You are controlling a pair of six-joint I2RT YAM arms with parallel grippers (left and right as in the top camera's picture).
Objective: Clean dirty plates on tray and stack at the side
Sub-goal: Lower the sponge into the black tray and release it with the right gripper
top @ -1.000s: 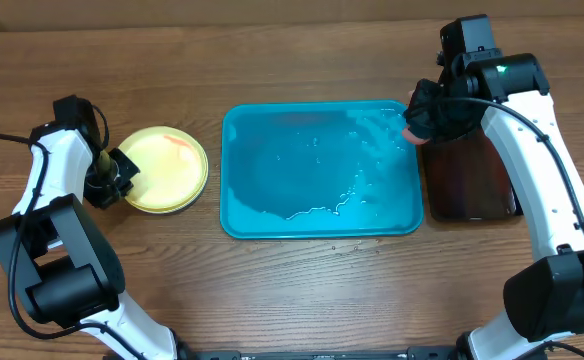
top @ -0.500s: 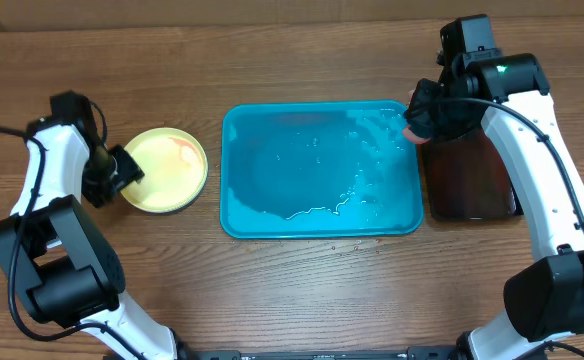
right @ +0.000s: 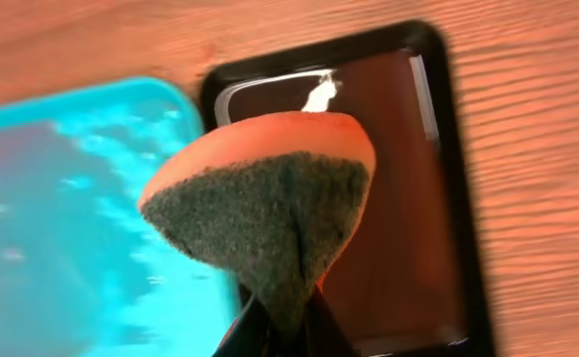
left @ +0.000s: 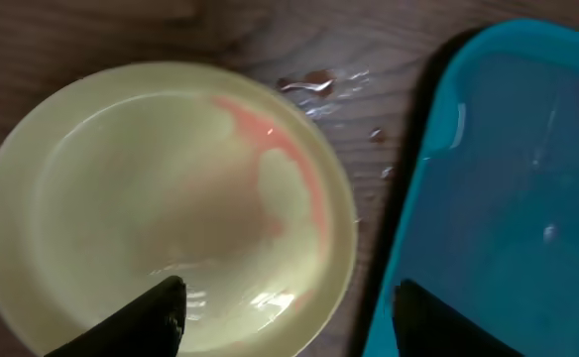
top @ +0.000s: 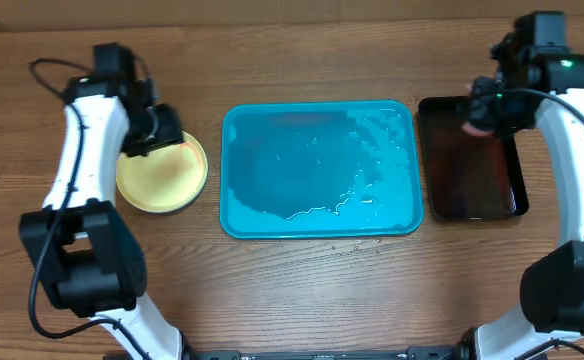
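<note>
The middle of the black tray (top: 470,190) is empty. So my right gripper should pull back next and bring the orange sponge (right: 270,198) down there.
A pale yellow plate (top: 162,172) with a faint red smear (left: 288,159) lies on the table to the left of the turquoise tray (top: 320,215). The tray holds only water streaks. My left gripper (top: 158,131) hovers open over the plate's far rim, its dark fingers (left: 156,317) spread wide, one over the plate and one over the tray's edge, with nothing held. My right gripper (top: 479,117) is shut on an orange sponge (right: 270,198) with a dark scouring face, above the black tray (top: 470,190).
The glossy black tray (right: 408,198) sits right of the turquoise tray (right: 61,228), almost touching it. Small water drops (left: 314,83) lie on the wood between plate and tray. Bare wooden table surrounds everything.
My left gripper opened, let go of the plate's left edge and swung to its far side. My right arm carried the sponge from the tray's far right corner to over the black tray.
</note>
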